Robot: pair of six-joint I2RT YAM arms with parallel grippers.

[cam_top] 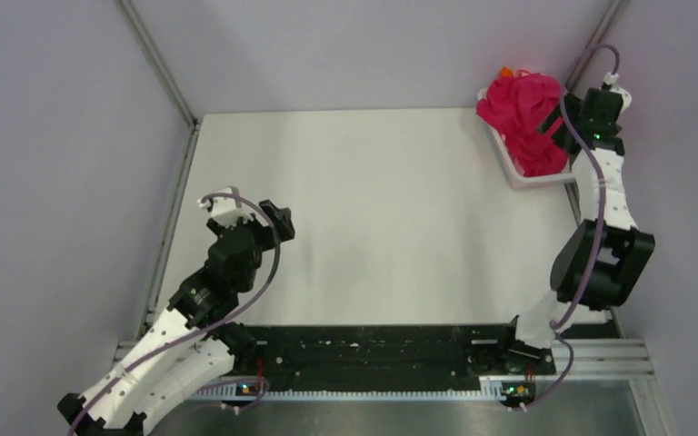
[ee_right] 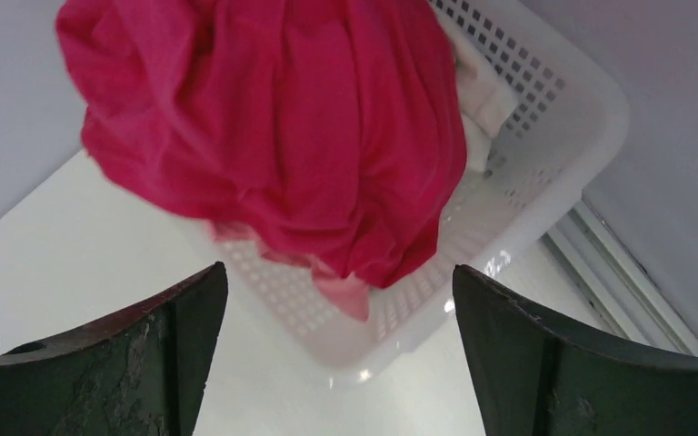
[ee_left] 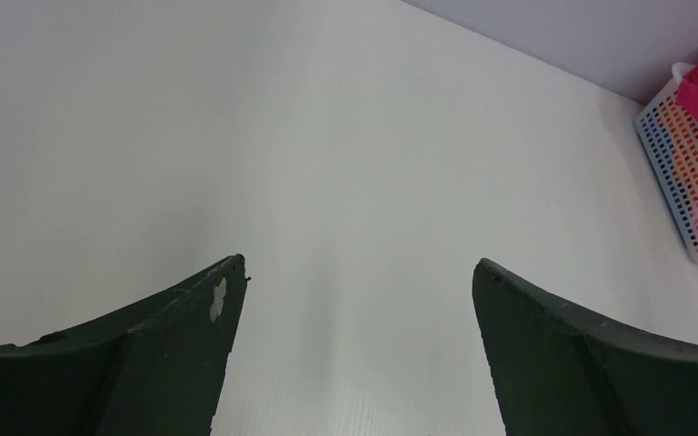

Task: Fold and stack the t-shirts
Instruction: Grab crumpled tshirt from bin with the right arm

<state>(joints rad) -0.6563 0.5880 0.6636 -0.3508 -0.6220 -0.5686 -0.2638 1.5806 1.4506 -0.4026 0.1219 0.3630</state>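
My right gripper needs to move down and outward onto a fold in the middle of the heap, because the magenta-red t-shirt [cam_top: 527, 118] lies over the pink one with its folds standing up.
A crumpled magenta-red t-shirt [cam_top: 527, 118] is heaped in a white slatted basket [cam_top: 520, 178] at the table's far right corner. In the right wrist view the shirt [ee_right: 309, 136] hangs over the basket [ee_right: 545, 182], and a light pink shirt [ee_right: 345, 295] peeks out under it. A bit of orange cloth [cam_top: 506, 71] shows at the back. My right gripper [cam_top: 561, 123] is open and empty, held just above and in front of the heap [ee_right: 338, 271]. My left gripper [cam_top: 280, 220] is open and empty over bare table at the left [ee_left: 359, 263]. The basket [ee_left: 682, 173] is far off to its right.
Grey walls with aluminium posts [cam_top: 159, 64] close in the white table [cam_top: 373, 209] on three sides. A metal channel [ee_right: 627, 272] runs right of the basket. A black rail [cam_top: 373, 354] with the arm bases lies along the near edge.
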